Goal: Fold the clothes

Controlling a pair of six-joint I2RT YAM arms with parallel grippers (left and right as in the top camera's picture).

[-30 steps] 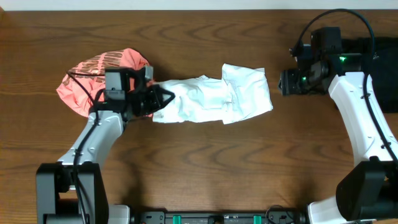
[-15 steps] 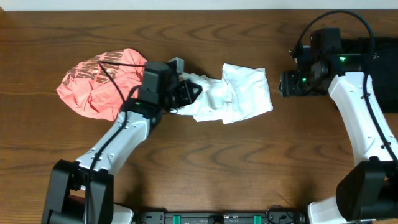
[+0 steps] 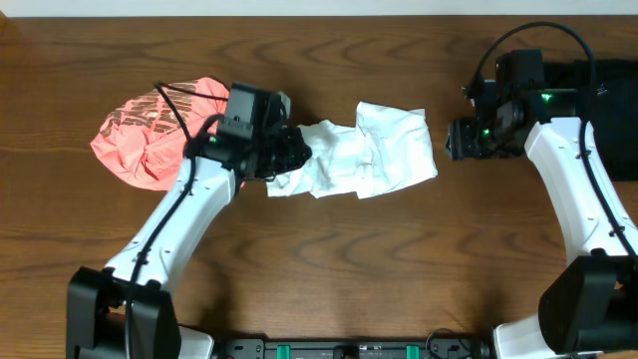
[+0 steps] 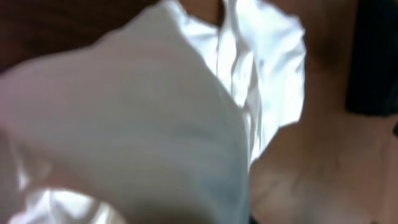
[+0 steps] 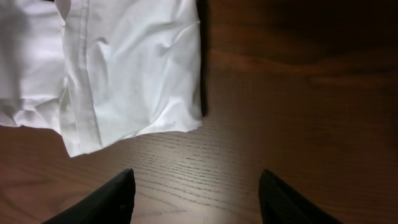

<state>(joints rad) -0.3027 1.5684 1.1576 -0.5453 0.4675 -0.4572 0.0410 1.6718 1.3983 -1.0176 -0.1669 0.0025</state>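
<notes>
The T-shirt's flat panel [image 3: 392, 150] [image 4: 277, 74] lies spread out. The bunched end needs to go to the right in the overhead view next, carried by my left gripper over that panel and released there.
The white T-shirt [image 3: 364, 155] lies crumpled in a band across the middle of the table. My left gripper [image 3: 296, 155] is shut on its left end, which is bunched up against the fingers. In the left wrist view, blurred white T-shirt fabric [image 4: 155, 118] fills the picture and hides the jaws. The coral-pink shirt [image 3: 145, 130] lies in a heap at the far left, behind the left arm. Just right of the T-shirt's right edge my right gripper [image 3: 451, 138] stands open. Its dark fingertips [image 5: 118, 196] hang over bare wood, a little short of the white T-shirt's hem [image 5: 130, 74].
A black folded garment [image 3: 610, 100] lies at the back right, partly under the right arm. The wooden table [image 3: 329, 269] is bare in front of the shirts. A black cable loops above the right wrist.
My left gripper has carried the T-shirt's left end to the right, away from the pink shirt, bunching the fabric, then eased back slightly. The right arm has not moved.
</notes>
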